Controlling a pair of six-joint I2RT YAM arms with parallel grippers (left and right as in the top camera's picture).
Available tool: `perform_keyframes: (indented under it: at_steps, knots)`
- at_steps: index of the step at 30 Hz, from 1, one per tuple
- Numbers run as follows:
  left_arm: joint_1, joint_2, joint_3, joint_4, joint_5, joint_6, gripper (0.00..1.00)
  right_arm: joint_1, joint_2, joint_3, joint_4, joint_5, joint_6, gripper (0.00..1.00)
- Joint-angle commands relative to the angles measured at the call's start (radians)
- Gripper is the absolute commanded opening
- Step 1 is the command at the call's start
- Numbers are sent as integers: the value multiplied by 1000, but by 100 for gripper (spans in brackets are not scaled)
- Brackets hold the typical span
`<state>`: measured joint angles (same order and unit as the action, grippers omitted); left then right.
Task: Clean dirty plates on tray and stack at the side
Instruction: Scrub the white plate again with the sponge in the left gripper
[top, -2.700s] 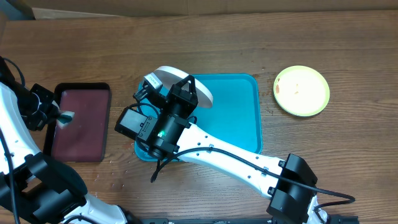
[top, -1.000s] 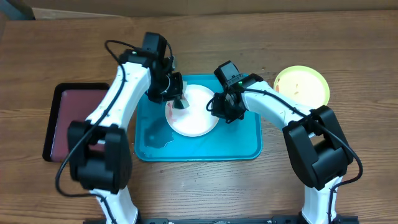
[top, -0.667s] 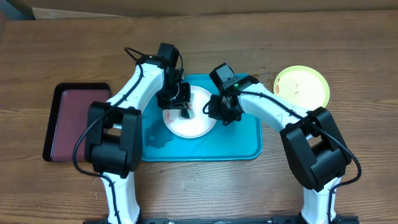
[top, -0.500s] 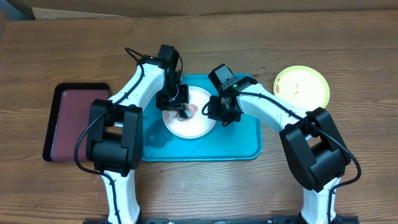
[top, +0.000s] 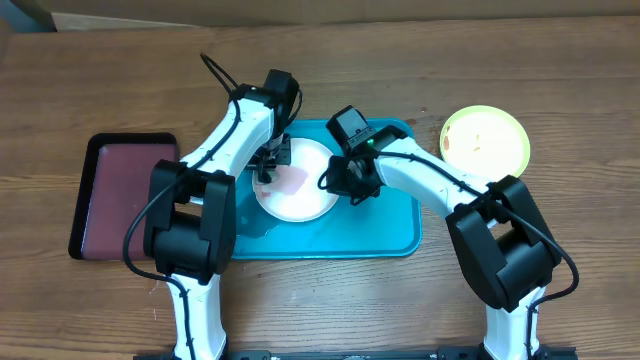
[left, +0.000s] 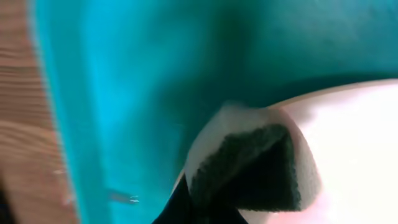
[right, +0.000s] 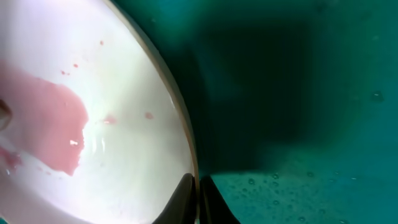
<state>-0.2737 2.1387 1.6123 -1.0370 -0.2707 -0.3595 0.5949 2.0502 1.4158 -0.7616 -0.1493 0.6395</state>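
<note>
The teal tray's bottom is below my right gripper, so next my right gripper will lift to tip the wet plate, then let go while still high up, and the plate will drop back onto the teal tray's bottom.
The white plate (top: 300, 192) lies on the teal tray (top: 385, 215), with a faint pink smear on it. The right wrist view shows the plate (right: 124, 162) and a wet pink patch (right: 53, 124). My right gripper (top: 335, 180) is shut on the plate's right rim, pinching it (right: 198, 186). My left gripper (top: 268, 165) is shut on a white and dark green sponge (left: 249, 168), which presses on the plate's left edge (left: 354, 143). The yellow-green plate (top: 485, 146) lies on the table to the right of the tray. I cannot make out the light blue plate.
A dark maroon black-rimmed tray (top: 125, 195) lies on the wooden table at the left. The teal tray's floor is wet with droplets (right: 311, 180) and has a darker wet patch at its front left (top: 250, 225).
My left gripper has dragged the sponge leftward across the white plate to its left edge. The red smear has thinned to a pale pink. The plate and my right gripper have shifted slightly left.
</note>
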Motion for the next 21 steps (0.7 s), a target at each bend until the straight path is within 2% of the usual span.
perform_keyframes:
  at_steps: [1, 4, 8, 11, 14, 16, 21]
  knots:
    - [50, 32, 71, -14, -377, -72, 4, -26, -27, -24, -57, 97, -16, 4]
    - [51, 32, 122, -46, -413, -114, 4, -26, -27, -24, -57, 97, -16, 4]
    - [51, 32, 182, -76, -363, -121, 4, -26, -27, -24, -60, 97, -16, 4]
    - [51, 24, 208, -88, -245, -135, 4, -26, -27, -24, -62, 97, -16, 4]
    - [52, 15, 228, -86, -63, -129, 4, -26, -27, -24, -62, 97, -16, 4]
    - [52, 13, 241, -76, 98, -63, 4, -26, -27, -24, -63, 96, -18, 4]
    - [68, 6, 287, -112, 222, -35, 4, -26, -27, -24, -57, 96, -23, 4]
